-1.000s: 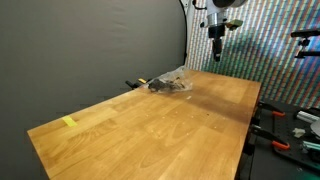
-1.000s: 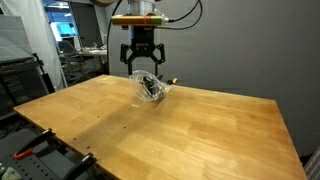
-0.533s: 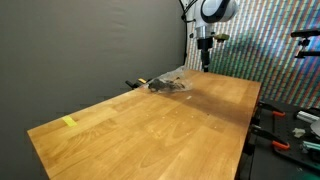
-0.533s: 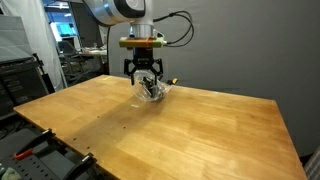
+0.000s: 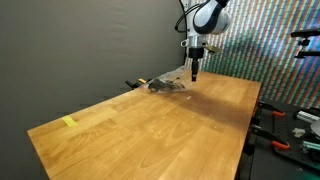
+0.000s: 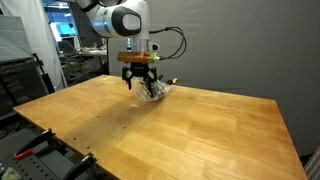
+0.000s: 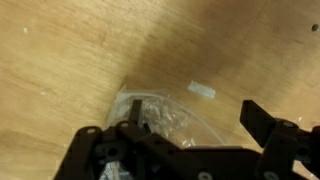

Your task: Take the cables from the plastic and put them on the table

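Observation:
The black cable is inside the bag, below and beside my spread fingers. My gripper will tilt toward the bag and go down onto the black cable.
A clear plastic bag (image 5: pixel 168 85) with dark cables inside lies at the far end of the wooden table (image 5: pixel 150 130). It also shows in an exterior view (image 6: pixel 152 92) and in the wrist view (image 7: pixel 155 115). My gripper (image 5: pixel 194 72) is open and hangs just above the bag's edge, seen in an exterior view (image 6: pixel 139 83). In the wrist view the two black fingers (image 7: pixel 195 118) are spread wide, with the bag under the left finger. Nothing is held.
A yellow tag (image 5: pixel 69 122) lies near the table's near corner. A small white label (image 7: pixel 203 90) lies on the wood beside the bag. Clamps and tools (image 5: pixel 290 130) sit off the table's side. A dark curtain stands behind the table.
The arm has come down from high above the table to just over the plastic bag. The fingers stay open. The bag has not moved.

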